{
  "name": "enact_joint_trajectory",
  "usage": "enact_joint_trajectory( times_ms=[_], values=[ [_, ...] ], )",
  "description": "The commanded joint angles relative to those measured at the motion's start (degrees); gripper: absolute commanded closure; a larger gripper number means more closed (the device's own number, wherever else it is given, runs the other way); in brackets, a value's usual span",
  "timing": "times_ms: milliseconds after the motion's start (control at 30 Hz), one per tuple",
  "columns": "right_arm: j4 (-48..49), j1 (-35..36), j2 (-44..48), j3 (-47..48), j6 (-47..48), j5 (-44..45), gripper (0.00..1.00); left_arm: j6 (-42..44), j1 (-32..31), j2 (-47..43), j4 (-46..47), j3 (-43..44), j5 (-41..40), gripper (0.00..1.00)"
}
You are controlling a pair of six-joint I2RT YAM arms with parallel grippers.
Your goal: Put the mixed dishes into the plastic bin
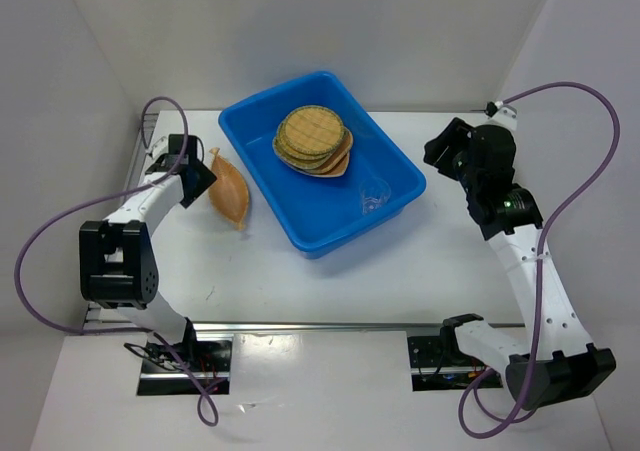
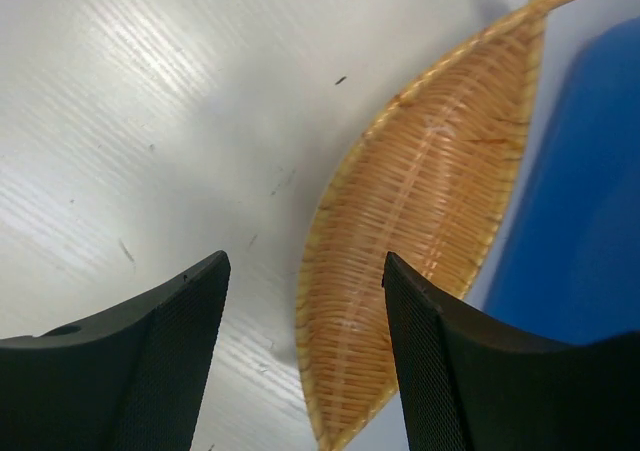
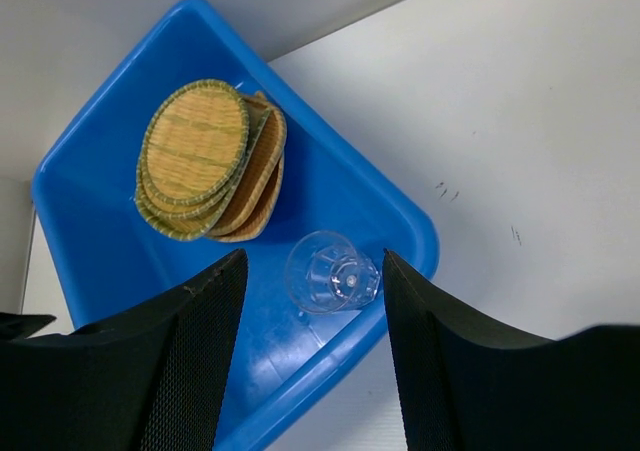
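My left gripper moves down and to the right in the top view next, onto the leaf-shaped tray's rim away from the bin, an edge below it beside clear tabletop.
The blue plastic bin [image 1: 400, 166] sits mid-table and holds a stack of woven round and fan-shaped trays [image 1: 312, 139] and a small clear cup [image 1: 374, 197] lying on its side by the near right wall. The bin [image 3: 90, 251], the stack [image 3: 195, 151] and the cup [image 3: 330, 271] also show in the right wrist view. A leaf-shaped woven tray [image 1: 229, 189] lies on the table left of the bin. My left gripper [image 1: 200, 176] is open just above it, its tip between the jaws [image 2: 305, 281]. My right gripper [image 1: 442, 154] is open and empty, above the table right of the bin.
White walls close the table at the back and sides. A metal rail [image 1: 320, 326] runs along the near edge by the arm bases. The bin's left wall [image 2: 590, 221] stands close beside the leaf tray [image 2: 420, 221].
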State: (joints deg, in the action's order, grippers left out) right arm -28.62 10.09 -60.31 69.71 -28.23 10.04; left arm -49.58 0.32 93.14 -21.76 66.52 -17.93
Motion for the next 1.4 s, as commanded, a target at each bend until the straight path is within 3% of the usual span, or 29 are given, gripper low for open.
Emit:
enact_joint_trajectory(
  times_ms=[0,233,500,767,800,833,1100,1367],
  values=[
    [0.9,-0.2,2.2,-0.7,1.1,0.1,0.38,-1.8,0.6,-0.5,1.5,0.5,1.1,0.29],
    [0.9,-0.2,2.2,-0.7,1.1,0.1,0.38,-2.4,0.6,3.0,5.7,-3.9,5.6,0.29],
    [0.9,-0.2,1.7,-0.2,1.1,0.6,0.38,-3.0,0.6,7.1,9.8,-5.8,10.3,0.39],
    [0.9,-0.2,0.6,0.3,1.6,1.1,0.38,-4.2,0.6,8.9,11.7,-5.8,11.9,0.81],
    [0.9,-0.2,0.6,0.3,1.6,1.1,0.38,-4.2,0.6,8.9,11.7,-5.8,11.9,0.96],
    [0.9,-0.2,0.6,0.3,1.6,1.6,0.38,-4.8,0.6,8.9,11.7,-5.8,11.9,1.0],
    [0.9,-0.2,0.6,0.3,2.1,1.6,0.38,-0.9,1.3,0.7,3.6,1.8,-3.9,1.0],
    [0.9,-0.2,1.2,-0.2,2.1,1.6,0.38,5.0,5.1,-6.0,0.2,11.9,-7.8,1.0]
  ],
)
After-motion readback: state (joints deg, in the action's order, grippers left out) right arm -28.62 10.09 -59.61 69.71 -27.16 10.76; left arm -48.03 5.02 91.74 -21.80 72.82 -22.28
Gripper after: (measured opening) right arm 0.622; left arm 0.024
